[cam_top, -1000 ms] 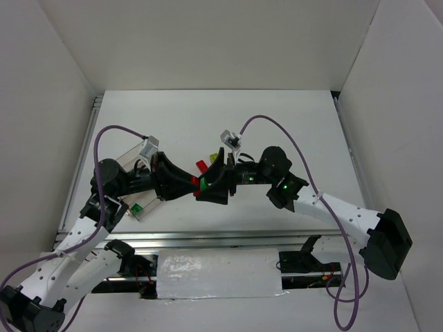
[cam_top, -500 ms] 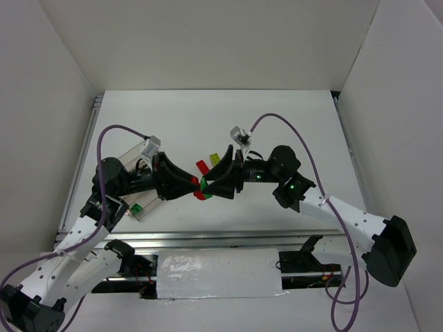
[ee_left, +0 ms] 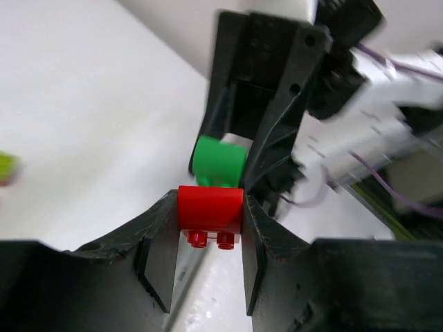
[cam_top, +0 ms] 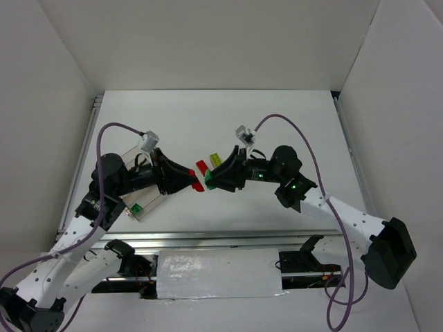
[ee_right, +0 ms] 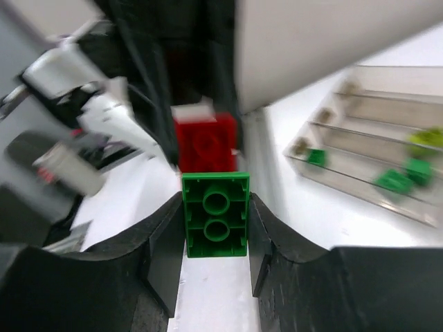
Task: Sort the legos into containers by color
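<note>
The far container lies below the left gripper and to its left in the top view, so the left gripper will swing over that container next and lower to release.
My left gripper (ee_left: 210, 202) is shut on a red lego (ee_left: 210, 207), studs facing the camera. Facing it tip to tip, my right gripper (ee_right: 215, 207) is shut on a green lego (ee_right: 215, 214), its hollow underside towards the camera. In the top view the red lego (cam_top: 196, 185) and green lego (cam_top: 208, 181) meet above the table's middle; whether they touch I cannot tell. Another red lego (cam_top: 201, 167) and a yellow-green one (cam_top: 215, 160) lie on the table just behind. The clear containers (ee_right: 374, 149) hold green legos (ee_right: 394, 181) and a yellow-green one (ee_right: 429, 136).
In the top view the containers (cam_top: 149, 197) lie at the left, partly under my left arm, with a green lego (cam_top: 137, 207) showing inside. White walls close in the table on three sides. A metal rail runs along the near edge.
My right gripper has closed its jaws onto the green lego. The left gripper has drawn back slightly to the left with the red lego, and the right wrist has shifted right.
</note>
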You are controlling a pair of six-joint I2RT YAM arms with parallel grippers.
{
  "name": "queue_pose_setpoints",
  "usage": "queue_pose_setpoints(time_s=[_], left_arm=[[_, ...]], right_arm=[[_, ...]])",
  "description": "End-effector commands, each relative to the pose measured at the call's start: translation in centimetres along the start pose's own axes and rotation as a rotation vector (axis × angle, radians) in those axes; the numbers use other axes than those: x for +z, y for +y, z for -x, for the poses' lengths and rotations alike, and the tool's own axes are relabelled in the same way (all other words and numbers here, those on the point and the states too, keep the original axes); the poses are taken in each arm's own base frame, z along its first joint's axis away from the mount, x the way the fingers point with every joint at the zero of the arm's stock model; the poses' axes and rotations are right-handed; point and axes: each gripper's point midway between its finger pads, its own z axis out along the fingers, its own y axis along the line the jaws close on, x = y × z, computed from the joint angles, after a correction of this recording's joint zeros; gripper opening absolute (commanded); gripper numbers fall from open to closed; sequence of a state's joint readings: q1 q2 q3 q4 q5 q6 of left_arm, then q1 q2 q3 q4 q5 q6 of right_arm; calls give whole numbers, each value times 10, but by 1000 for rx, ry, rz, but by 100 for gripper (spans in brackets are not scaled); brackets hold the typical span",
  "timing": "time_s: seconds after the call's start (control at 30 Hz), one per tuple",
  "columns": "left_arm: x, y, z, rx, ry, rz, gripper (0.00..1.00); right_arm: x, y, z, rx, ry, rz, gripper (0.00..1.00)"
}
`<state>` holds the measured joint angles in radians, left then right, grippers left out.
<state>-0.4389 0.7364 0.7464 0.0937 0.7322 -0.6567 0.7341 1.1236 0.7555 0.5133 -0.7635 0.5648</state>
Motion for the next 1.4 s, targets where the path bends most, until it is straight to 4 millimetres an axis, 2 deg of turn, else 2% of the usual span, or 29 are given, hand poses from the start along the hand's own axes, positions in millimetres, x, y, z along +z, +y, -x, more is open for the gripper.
queue_pose_setpoints(time_s=[0.0,0.03,0.13,0.17,0.2,0.23,0.27,0.3,0.33,0.37,0.4,0.43,0.47,0.5,0.53,0.57,0.6,0.63,0.67,0.9,0.93,1.03,1.1,1.13,1.23,1.27,1.3,1.33,1.37], left_arm=[[-18,34,39,44,-120,324,0],[-32,68,50,23,-177,534,0],[-64,109,49,-46,-145,839,0],[-80,121,59,-41,-188,958,0],[-94,131,55,-64,-187,1049,0],[-106,142,55,-91,-200,1142,0],[-128,147,68,-110,-282,1271,0],[-148,152,60,-138,-269,1377,0],[-159,154,62,-152,-289,1447,0],[-177,151,76,-156,-375,1526,0],[-190,151,74,-167,-382,1589,0],[-195,148,83,-165,-422,1607,0],[-204,149,89,-161,-453,1642,0],[-207,154,90,-169,-445,1673,0],[-209,153,98,-181,-469,1679,0],[-211,159,101,-202,-467,1682,0],[-208,170,101,-220,-441,1686,0],[-205,174,109,-221,-454,1670,0],[-207,180,112,-232,-462,1675,0],[-187,220,122,-314,-453,1624,0],[-185,223,126,-310,-468,1614,0],[-184,235,126,-317,-476,1620,0],[-182,241,125,-321,-479,1620,0],[-182,245,125,-326,-479,1622,0],[-175,263,122,-328,-464,1614,1],[-172,271,122,-327,-466,1615,3],[-172,276,120,-331,-461,1620,6],[-171,282,119,-331,-460,1621,7],[-168,291,114,-338,-441,1619,9]], right_arm=[[-34,-59,13,-9,-116,-244,0],[-42,-73,13,-10,-123,-296,0],[-49,-120,3,21,-60,-509,0],[-44,-123,6,31,-48,-528,0],[-37,-128,7,37,-57,-573,0],[-28,-141,-6,62,-21,-612,0],[-13,-139,2,57,-8,-630,0],[13,-127,-9,35,42,-613,0],[24,-153,-30,39,96,-720,0],[46,-151,-17,23,105,-732,0],[70,-161,-47,38,179,-744,0],[85,-165,-28,24,151,-788,0],[94,-174,-36,35,168,-808,0],[107,-191,-62,47,226,-832,0],[120,-193,-47,39,211,-846,0],[126,-200,-55,43,234,-857,0],[130,-217,-75,52,280,-885,0],[137,-218,-70,52,277,-886,0],[140,-227,-84,54,303,-894,2],[157,-239,-109,61,375,-859,19],[156,-240,-111,58,382,-856,29],[157,-236,-104,42,375,-845,69],[157,-232,-100,40,367,-836,76],[158,-225,-89,34,348,-820,84],[152,-214,-76,25,326,-813,86],[149,-201,-56,15,291,-803,87],[140,-200,-56,10,283,-818,87],[132,-197,-51,10,269,-827,99],[124,-184,-30,3,220,-820,100]])
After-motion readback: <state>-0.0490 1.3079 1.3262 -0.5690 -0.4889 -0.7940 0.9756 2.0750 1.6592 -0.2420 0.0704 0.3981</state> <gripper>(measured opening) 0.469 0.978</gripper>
